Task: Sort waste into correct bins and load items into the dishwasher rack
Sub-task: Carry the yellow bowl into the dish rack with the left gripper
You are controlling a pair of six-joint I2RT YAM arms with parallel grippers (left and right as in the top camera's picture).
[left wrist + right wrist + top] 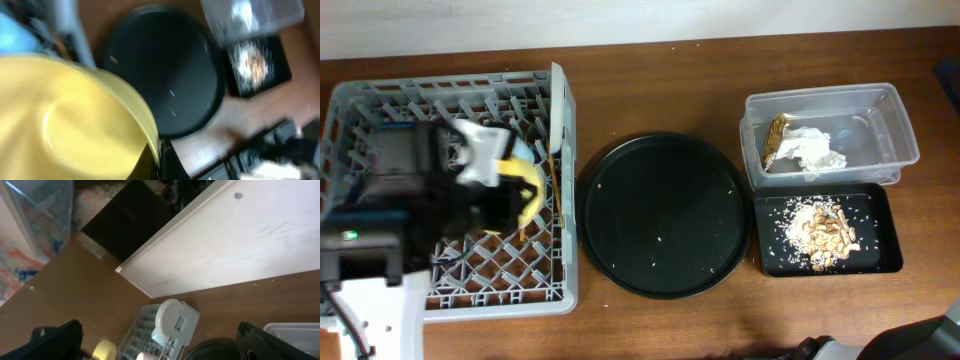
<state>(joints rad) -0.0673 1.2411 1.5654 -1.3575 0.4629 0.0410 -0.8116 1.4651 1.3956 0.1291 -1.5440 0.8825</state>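
Note:
My left gripper carries the yellow bowl outward next and brings it down on edge into the rack's far row to release it, since the wires there stand empty.
My left gripper is shut on the rim of the yellow bowl and holds it tilted over the grey dishwasher rack. In the overhead view the bowl hangs above the rack's right half. A pale plate stands on edge at the rack's right wall. The clear tub holds the white napkin and the gold-brown wrapper. The black rectangular tray holds the food scraps. My right gripper is open and empty, high above the table. The cups are blurred or hidden.
The large round black tray lies between the rack and the bins. The right arm sits at the table's front right corner. A white wall runs behind the table.

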